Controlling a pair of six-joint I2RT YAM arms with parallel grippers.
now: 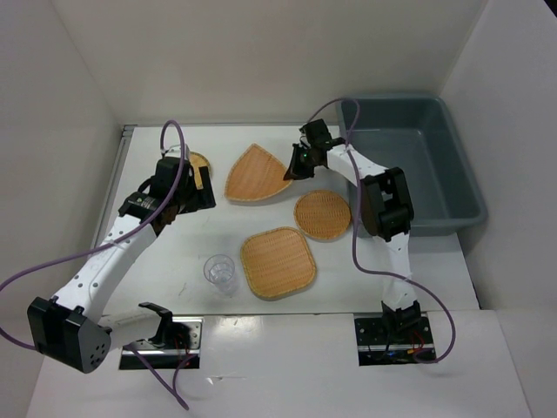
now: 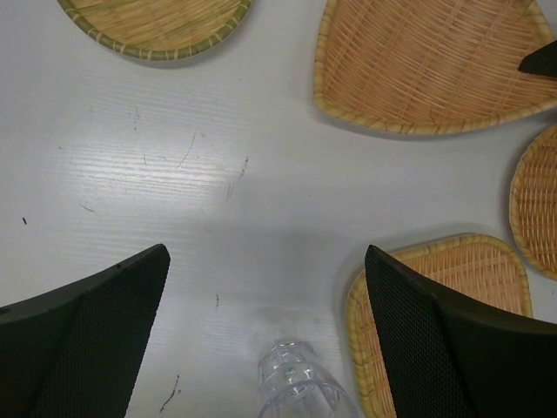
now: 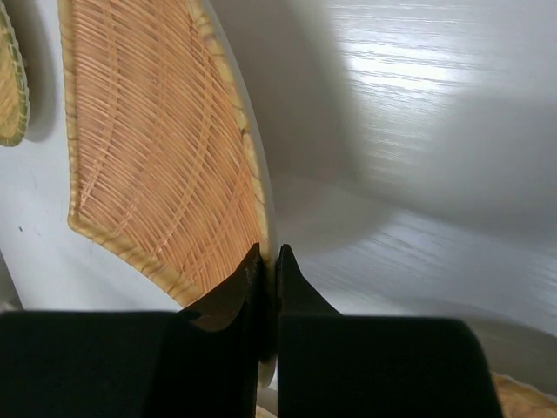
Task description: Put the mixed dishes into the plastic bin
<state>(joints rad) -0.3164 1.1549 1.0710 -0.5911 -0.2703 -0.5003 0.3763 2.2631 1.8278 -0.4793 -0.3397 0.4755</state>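
My right gripper should lift the held plate across the bin's side, lower it and let go, because the bare bottom of the bin is to its right in the top view.
The rounded triangle plate point(image 1: 257, 174) is held up above the table's middle back; my right gripper point(image 1: 291, 171) is shut on its right rim, seen edge-on in the right wrist view point(image 3: 157, 148). A round plate point(image 1: 323, 214) and the rounded square plate point(image 1: 278, 262) lie in front of it. A second round plate point(image 1: 199, 163) sits partly under my left arm. The clear ribbed cup point(image 1: 220, 272) stands near the front. My left gripper point(image 2: 265, 279) is open and empty above the table, the cup point(image 2: 300, 387) just below its fingers. The blue-grey bin point(image 1: 413, 165) stands at the right and looks empty.
White walls close in the table at the back and both sides. Purple cables loop from both arms. The right arm's elbow point(image 1: 385, 205) is raised above the bin's near left corner.
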